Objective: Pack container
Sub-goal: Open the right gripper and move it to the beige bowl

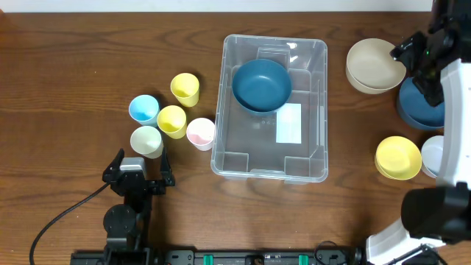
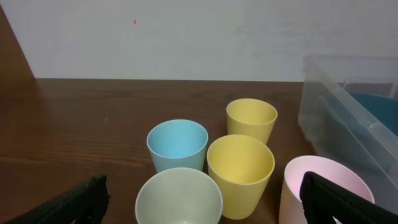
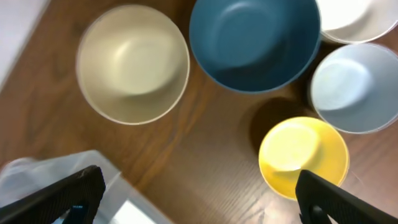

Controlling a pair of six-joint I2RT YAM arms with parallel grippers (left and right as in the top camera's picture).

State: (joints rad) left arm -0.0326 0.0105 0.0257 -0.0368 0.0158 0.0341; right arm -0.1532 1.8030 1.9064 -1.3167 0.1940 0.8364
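Note:
I will lower my right gripper onto the beige bowl's rim on the dark blue bowl's side [image 1: 398, 80] [image 3: 186, 67], because the empty wood beside the beige bowl leaves room for a finger.
The clear container [image 1: 307, 110] stands mid-table with a white label [image 1: 288, 123] on its base and a dark blue bowl [image 1: 261, 83] lying in its far end. My left gripper [image 1: 140, 168] is open just in front of the cup cluster. In the left wrist view a pale green cup [image 2: 179, 198] sits between its fingers [image 2: 71, 204] without touching them, and the container wall [image 2: 339, 121] is at the right. My right gripper [image 3: 199, 199] hangs open and empty over the wood between the container corner [image 3: 46, 167] and a yellow bowl [image 3: 303, 155].
Cups left of the container: two yellow [image 1: 185, 88] [image 1: 171, 120], a blue [image 1: 144, 109], a pale green [image 1: 146, 140] and a pink [image 1: 200, 132]. Right of it are beige [image 1: 375, 65], dark blue [image 1: 419, 109], yellow [image 1: 397, 157] and pale [image 1: 434, 153] bowls under the right arm [image 1: 430, 55].

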